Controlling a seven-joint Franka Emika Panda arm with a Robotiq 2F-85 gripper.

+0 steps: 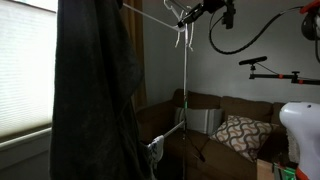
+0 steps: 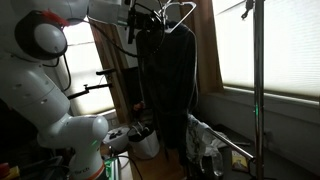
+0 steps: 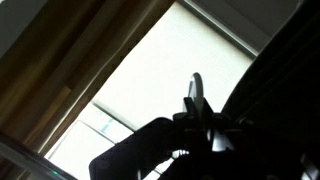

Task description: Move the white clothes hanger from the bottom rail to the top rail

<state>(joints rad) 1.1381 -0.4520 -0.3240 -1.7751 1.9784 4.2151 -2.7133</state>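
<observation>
The white clothes hanger is tilted, so I'll next move my gripper outward beside the dark garment's upper part [image 2: 173, 44], turning it before releasing it at the top bar.
The white clothes hanger [image 1: 183, 36] is up at the top rail [image 1: 150, 14] of the clothes rack, close to the rack's upright pole [image 1: 185, 90]. My gripper [image 1: 192, 14] is at the hanger's upper part and looks shut on it. In an exterior view the hanger's pale outline [image 2: 180, 11] shows above a dark garment [image 2: 170, 80], with the gripper [image 2: 143, 20] beside it. In the wrist view a pale narrow piece of the hanger [image 3: 196, 92] stands between the dark jaws [image 3: 200, 125] against a bright window blind. Whether the hook rests on the rail is hidden.
A long dark garment [image 1: 95, 90] hangs from the top rail. The bottom rail [image 2: 232, 146] runs low by the other pole [image 2: 256, 90]. A brown sofa [image 1: 235, 115] with a patterned pillow [image 1: 240, 135] stands behind. Camera stands and cables [image 1: 262, 66] are nearby.
</observation>
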